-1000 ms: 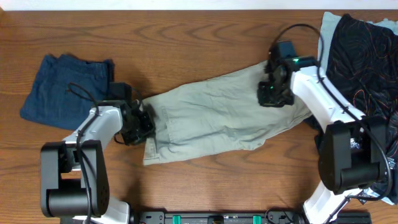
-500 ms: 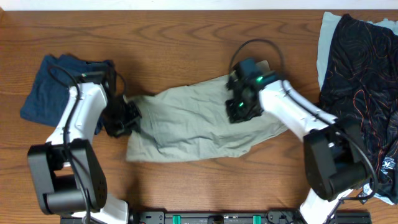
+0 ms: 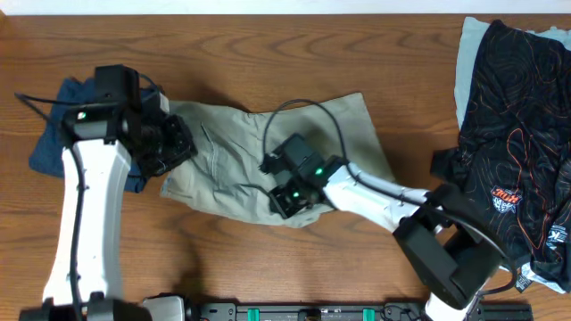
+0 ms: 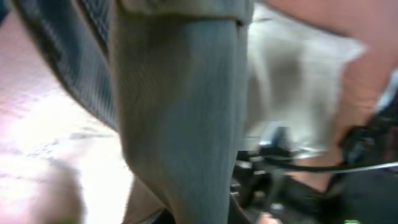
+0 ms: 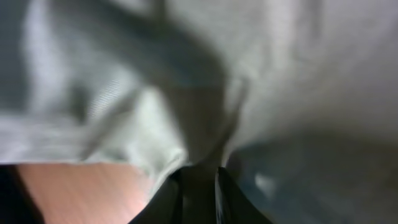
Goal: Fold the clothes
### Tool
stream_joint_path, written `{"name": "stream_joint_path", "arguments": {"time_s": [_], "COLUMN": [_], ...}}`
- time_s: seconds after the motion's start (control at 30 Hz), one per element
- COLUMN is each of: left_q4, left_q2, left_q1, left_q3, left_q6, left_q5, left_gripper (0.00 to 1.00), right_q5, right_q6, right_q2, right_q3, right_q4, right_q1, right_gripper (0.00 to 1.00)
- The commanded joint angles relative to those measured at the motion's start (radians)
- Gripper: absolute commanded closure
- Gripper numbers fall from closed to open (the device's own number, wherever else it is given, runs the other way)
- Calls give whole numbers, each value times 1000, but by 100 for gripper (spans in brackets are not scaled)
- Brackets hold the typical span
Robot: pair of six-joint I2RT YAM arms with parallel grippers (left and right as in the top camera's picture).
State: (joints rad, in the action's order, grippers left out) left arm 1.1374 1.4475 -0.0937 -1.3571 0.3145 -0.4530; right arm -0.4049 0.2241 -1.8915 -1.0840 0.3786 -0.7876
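Next, my left gripper carries the lifted edge across to the right in the overhead view, onto the shorts' flat end (image 3: 355,134) (image 4: 305,81), and releases it.
The khaki-beige shorts (image 3: 236,152) lie crumpled at the table's middle. My left gripper (image 3: 169,143) is shut on their left edge and lifts it; in the left wrist view the cloth (image 4: 180,106) hangs from the jaws, blurred. My right gripper (image 3: 290,192) is shut on the shorts' lower middle part, over the cloth; in the right wrist view the fabric (image 5: 205,81) bunches between the black fingers (image 5: 200,186). A folded blue denim garment (image 3: 49,147) lies at the far left, partly under my left arm.
A pile of dark patterned clothes (image 3: 517,107) with a pale blue garment (image 3: 468,53) under it fills the right side. The right arm's cable loops over the shorts. Bare wooden table (image 3: 268,53) shows at the back.
Both grippers moved left with the shorts. The left gripper rose toward the back left. The right gripper swept toward the front middle, the shorts still spread out to its right.
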Motion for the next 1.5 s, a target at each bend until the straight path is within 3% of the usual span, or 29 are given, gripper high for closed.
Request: {"name": "stream_joint_path", "arguments": {"time_s": [0.0,0.2,0.43,0.67,0.87,1.2,1.33,1.47], "left_q4": [-25,-28,-61,-97,-160,-175,-182,-182], "left_q2": [-57,-80,-80,-80,-80,-81,-80,-80], "left_q1": [1,1,0,0,0,0,0,0], "left_q3": [-35,-35,-35,-35,-35,-35,-35,-35], "left_q6": [12,50,49,96,135,170,170,169], "left_q5": [-121,-143,-142,-161,-319,-390,-389,-388], "left_gripper": [94,94,94,94,94,94,94,94], "right_q5": [-15,50,146,52,19,-7,-2,16], "right_q6": [24,44,44,45,89,172,172,163], "right_q2": [-13,-13,71,154,84,-110,-108,-87], "right_q3": [6,5,-27,-29,-27,-27,-33,-56], "right_q4": [-67,-121,-8,45,53,-130,-154,-115], "right_q1": [-51,-67,35,142,77,-75,-83,-33], "right_gripper": [81,79,74,92,97,98,96,82]}}
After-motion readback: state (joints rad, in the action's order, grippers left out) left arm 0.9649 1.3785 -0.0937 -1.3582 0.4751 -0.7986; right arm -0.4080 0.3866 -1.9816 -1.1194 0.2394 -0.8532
